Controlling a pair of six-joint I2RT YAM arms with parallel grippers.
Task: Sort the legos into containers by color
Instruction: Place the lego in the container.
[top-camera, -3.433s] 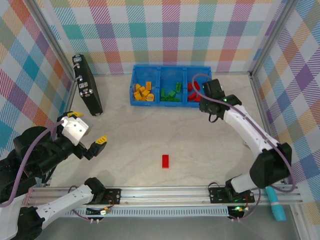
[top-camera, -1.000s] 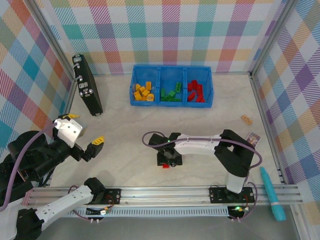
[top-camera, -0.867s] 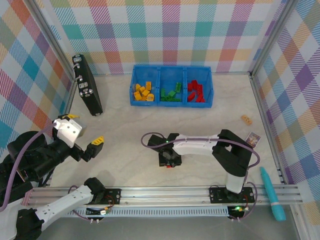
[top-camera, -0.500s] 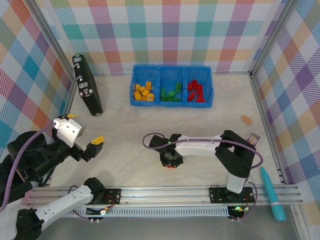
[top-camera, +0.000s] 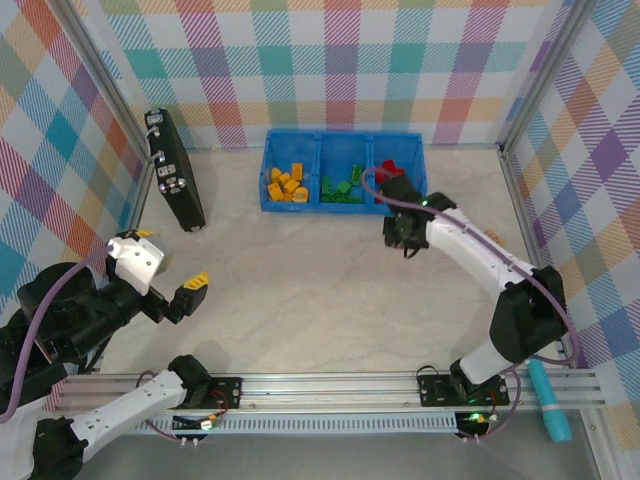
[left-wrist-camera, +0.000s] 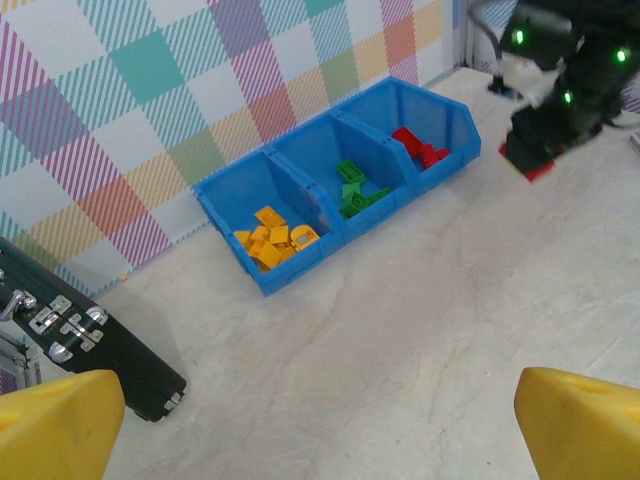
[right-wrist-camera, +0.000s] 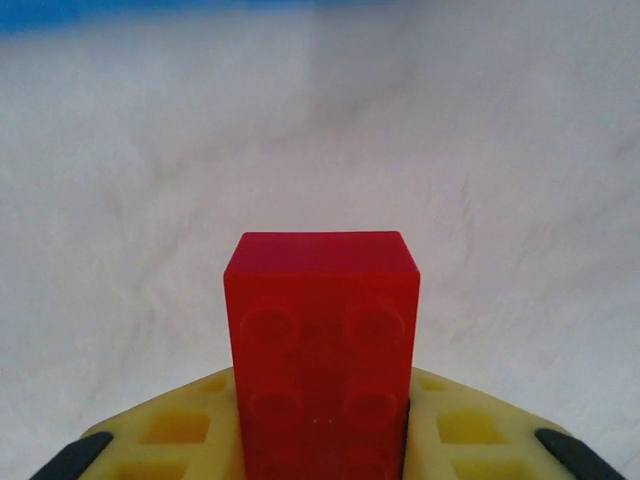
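Note:
I should next move my right gripper away from my base over the container with the red legos, then lower it to let go of its brick.
A red lego stands studs-up between the yellow fingers of my right gripper, which is shut on it. From above, that gripper hangs just in front of the right end of the blue bin. In the left wrist view the same brick shows red under the black gripper. The containers hold yellow-orange legos on the left, green ones in the middle and red ones on the right. My left gripper is open at the near left, nothing between its fingers.
A black hard case with metal latches stands near the left wall. A large teal tube-shaped object lies at the near right corner. A metal rail runs along the front edge. Plaid walls close the back and sides.
My right gripper shut on the red lego at the near middle of the table, lifted it and carried it back and right to the bin. The left arm stayed put.

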